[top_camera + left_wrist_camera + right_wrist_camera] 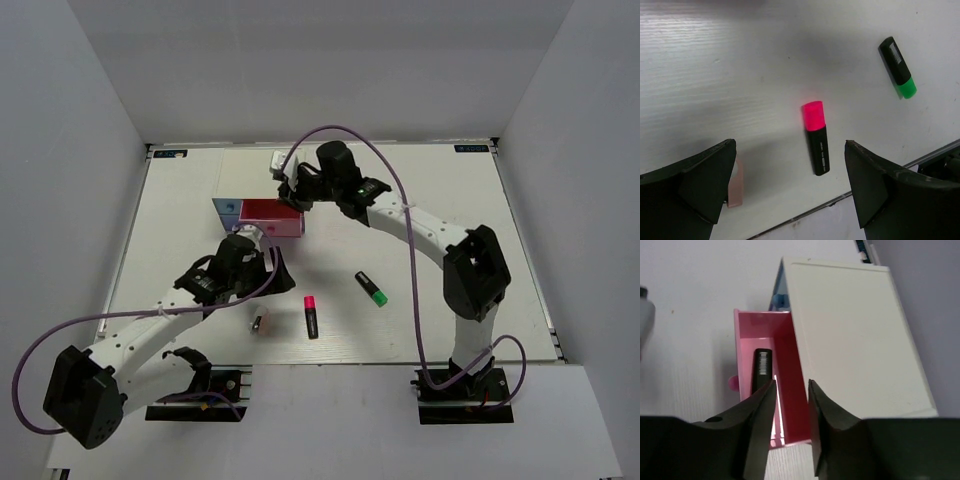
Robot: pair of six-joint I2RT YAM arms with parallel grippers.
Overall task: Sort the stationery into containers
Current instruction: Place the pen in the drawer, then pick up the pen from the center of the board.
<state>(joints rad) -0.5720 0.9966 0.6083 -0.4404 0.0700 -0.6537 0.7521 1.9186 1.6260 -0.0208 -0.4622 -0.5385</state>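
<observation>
I will move my left gripper to the right in the top view and down onto the highlighter's black body beside the cap, because there is open table on both sides of the pink-capped highlighter [311, 316].
The white-topped box [232, 206] stands at the table's far edge, left of the middle, with its pink drawer [272, 210] pulled out. In the right wrist view a black highlighter [761, 369] lies inside the pink drawer [790, 355]. My right gripper [791, 387] hovers over that drawer's back right corner, jaws a little apart with nothing between them. On the table lie the pink-capped highlighter [311, 316], the green-capped highlighter [371, 288] and a tiny tan block [258, 323]. My left gripper [790, 150] hangs wide open above the pink-capped highlighter [816, 145], with the tan block [735, 187] by its left finger.
A small white piece [278, 160] sits on the right gripper [292, 195]. The light blue drawer front [780, 300] shows beside the box top [850, 330]. The table's near edge [840, 200] runs just below the left gripper. Grey walls enclose the table.
</observation>
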